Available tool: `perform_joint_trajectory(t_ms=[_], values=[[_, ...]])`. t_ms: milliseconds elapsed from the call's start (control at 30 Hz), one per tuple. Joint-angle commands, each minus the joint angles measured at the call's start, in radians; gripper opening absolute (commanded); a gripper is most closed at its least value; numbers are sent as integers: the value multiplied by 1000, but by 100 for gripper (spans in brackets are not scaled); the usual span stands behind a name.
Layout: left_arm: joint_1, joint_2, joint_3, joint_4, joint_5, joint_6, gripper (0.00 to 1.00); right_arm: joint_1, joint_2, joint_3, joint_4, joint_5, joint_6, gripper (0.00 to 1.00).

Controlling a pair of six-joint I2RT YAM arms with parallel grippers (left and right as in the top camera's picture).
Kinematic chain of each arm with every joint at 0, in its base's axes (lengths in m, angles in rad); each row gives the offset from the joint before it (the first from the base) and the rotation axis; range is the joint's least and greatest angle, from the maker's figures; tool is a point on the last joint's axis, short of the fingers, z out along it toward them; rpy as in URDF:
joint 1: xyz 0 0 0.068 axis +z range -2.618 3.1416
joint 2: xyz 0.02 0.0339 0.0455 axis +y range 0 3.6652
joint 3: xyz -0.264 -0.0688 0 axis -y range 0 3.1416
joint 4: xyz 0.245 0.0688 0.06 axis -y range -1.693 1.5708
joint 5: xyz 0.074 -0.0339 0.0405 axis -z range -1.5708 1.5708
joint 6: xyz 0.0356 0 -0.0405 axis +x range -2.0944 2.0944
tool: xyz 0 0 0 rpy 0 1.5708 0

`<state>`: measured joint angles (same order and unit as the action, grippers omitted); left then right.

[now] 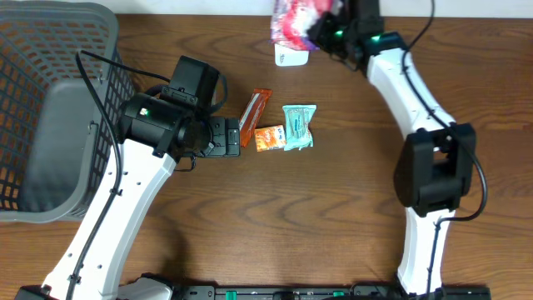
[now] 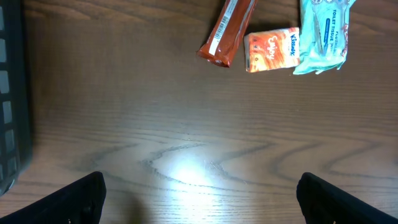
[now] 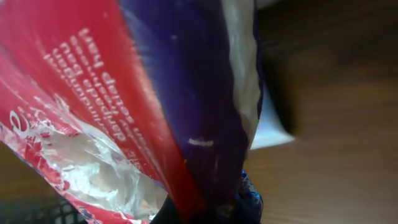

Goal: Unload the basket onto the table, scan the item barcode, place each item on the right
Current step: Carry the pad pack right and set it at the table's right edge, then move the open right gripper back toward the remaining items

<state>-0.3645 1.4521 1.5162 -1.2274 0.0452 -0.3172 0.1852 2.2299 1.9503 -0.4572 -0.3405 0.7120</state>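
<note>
The table's side toward the right in the overhead view is empty, so the robot's right gripper next needs to swing the bag there, away from the white object, and down onto wood [image 1: 454, 73].
My right gripper [image 1: 323, 33] is shut on a red, pink and purple plastic bag [image 1: 296, 20] at the table's far edge. In the right wrist view the crinkled bag [image 3: 124, 93] covers the left and middle of the frame and hides most of the right gripper [image 3: 205, 214]. The bag hangs over a white object [image 1: 291, 57], whose corner [image 3: 270, 130] shows behind it. No barcode on the bag is visible. My left gripper [image 1: 226, 137] is open and empty over bare wood, its dark fingers [image 2: 81, 199] wide apart around the left gripper's [image 2: 201, 193] centre.
Three items lie mid-table: an orange-red bar [image 1: 256, 108] [image 2: 227, 31], an orange tissue pack [image 1: 269, 137] [image 2: 271, 50] and a teal wipes pack [image 1: 298, 127] [image 2: 322, 34]. A grey mesh basket [image 1: 50, 108] [image 2: 9, 93] stands at the left.
</note>
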Motion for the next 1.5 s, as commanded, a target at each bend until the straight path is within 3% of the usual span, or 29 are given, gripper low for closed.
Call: perform_joint_trajectory(t_ms=[0,267,500,533,567,600,633,667,700,733,800,900,1067,1467], values=[[0,1,6,-3,-16,-1,98,-134,-32,14,-68,18,-23,1],[0,1,6,-3,-16,-1,98,-520,-44,13,-381,90,-213,1],[0,1,6,-3,-16,-1,98,-768,-42,13,-397,89,-269,2],[0,1,6,-3,-16,-1,98,-789,-39,13,-397,89,-270,8],[0,1,6,-3,-16,-1,98,-809,-37,13,-397,89,-274,20],[0,1,6,-3,-16,-1,98,-828,-35,13,-398,89,-280,38],[0,1,6,-3,-16,-1,98,-840,-34,12,-400,89,-289,66],[0,1,6,-3,-16,-1,98,-849,-34,11,-401,88,-301,82],[0,1,6,-3,-16,-1,98,-856,-34,11,-403,87,-312,93],[0,1,6,-3,-16,-1,98,-861,-34,11,-410,77,-323,96],[0,1,6,-3,-16,-1,98,-865,-35,11,-430,9,-365,96],[0,1,6,-3,-16,-1,98,-856,-37,11,-455,-184,-396,87],[0,1,6,-3,-16,-1,98,-778,-51,11,-491,-412,-423,84],[0,1,6,-3,-16,-1,98,-404,-72,11,-616,-356,-489,91]])
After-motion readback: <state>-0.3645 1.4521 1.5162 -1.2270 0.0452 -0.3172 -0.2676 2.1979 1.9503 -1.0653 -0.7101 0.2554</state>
